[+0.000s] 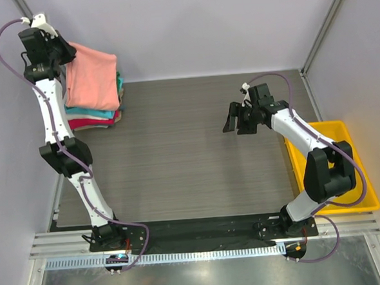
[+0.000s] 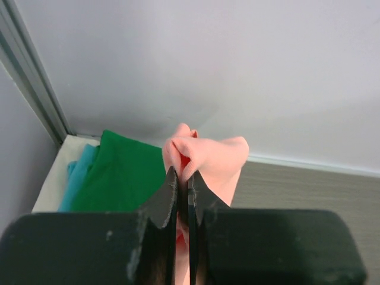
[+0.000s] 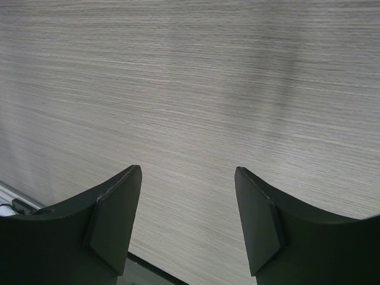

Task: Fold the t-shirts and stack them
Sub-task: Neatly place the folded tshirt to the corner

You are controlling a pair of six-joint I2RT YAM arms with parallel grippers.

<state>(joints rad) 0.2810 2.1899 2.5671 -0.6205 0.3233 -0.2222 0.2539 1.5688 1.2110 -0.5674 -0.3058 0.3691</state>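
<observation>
My left gripper goes down and left in the left wrist view over the uncovered green shirt (image 2: 126,173) next, as the salmon-pink edge leaves it bare.
A folded salmon-pink t-shirt (image 1: 92,77) hangs over a stack of folded t-shirts (image 1: 104,115) at the table's far left corner; green, teal and red-pink edges show under it. My left gripper (image 1: 62,50) is shut on a bunched edge of the salmon-pink t-shirt (image 2: 208,154), high above the stack's far left side. In the left wrist view the green t-shirt (image 2: 122,178) and a teal one (image 2: 77,175) lie under it. My right gripper (image 1: 235,121) is open and empty, hovering over bare table (image 3: 190,89) right of centre.
A yellow plastic bin (image 1: 361,190) stands at the table's right edge, behind my right arm. Grey walls close in the far and left sides, right by the stack. The wood-grain table (image 1: 177,150) stretches between the stack and the right gripper.
</observation>
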